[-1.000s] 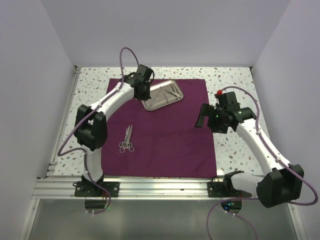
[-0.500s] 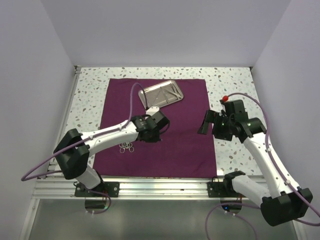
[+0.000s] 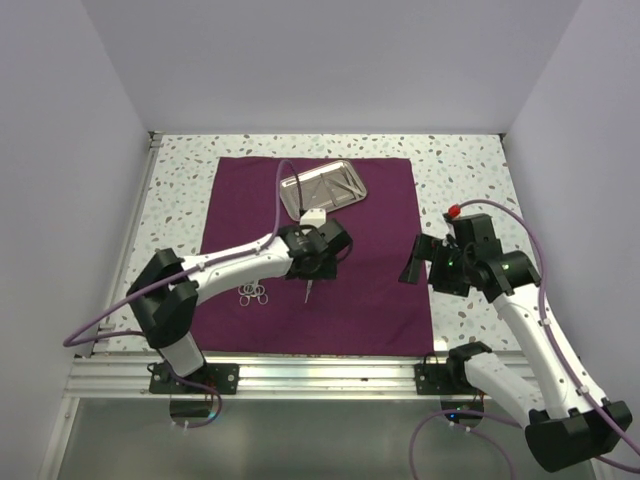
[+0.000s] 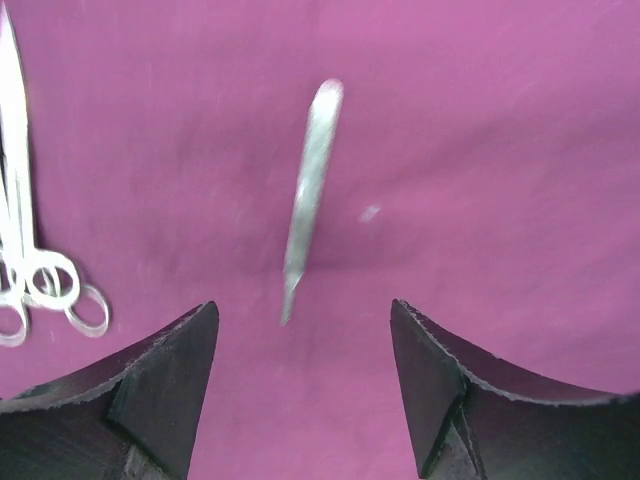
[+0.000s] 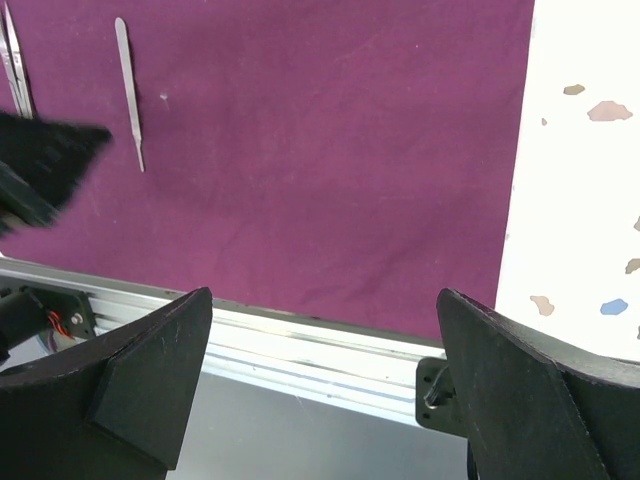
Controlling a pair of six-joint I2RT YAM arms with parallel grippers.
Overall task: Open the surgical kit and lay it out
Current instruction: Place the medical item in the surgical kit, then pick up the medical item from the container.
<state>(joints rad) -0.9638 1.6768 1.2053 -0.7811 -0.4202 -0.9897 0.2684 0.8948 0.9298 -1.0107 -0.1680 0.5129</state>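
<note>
The robot will next move its left gripper outward over the shiny steel tray, then down to close on a slim instrument.
The dark purple cloth lies spread flat, with the shiny steel tray on its far edge. A slim silver instrument lies loose on the cloth, just beyond my left gripper, which hovers open with nothing between its fingers. Left of it lie the ring-handled scissors and forceps, partly hidden by the left arm in the top view. My right gripper hangs open and empty above the cloth's right edge, pointing toward the near rail.
Speckled white tabletop surrounds the cloth. An aluminium rail runs along the near edge. White walls enclose the left, back and right sides. The right wrist view also catches the slim instrument.
My left arm swung from the tray to the cloth's middle and opened; the slim instrument now lies on the cloth. The right arm drifted slightly nearer and rightward, still open.
</note>
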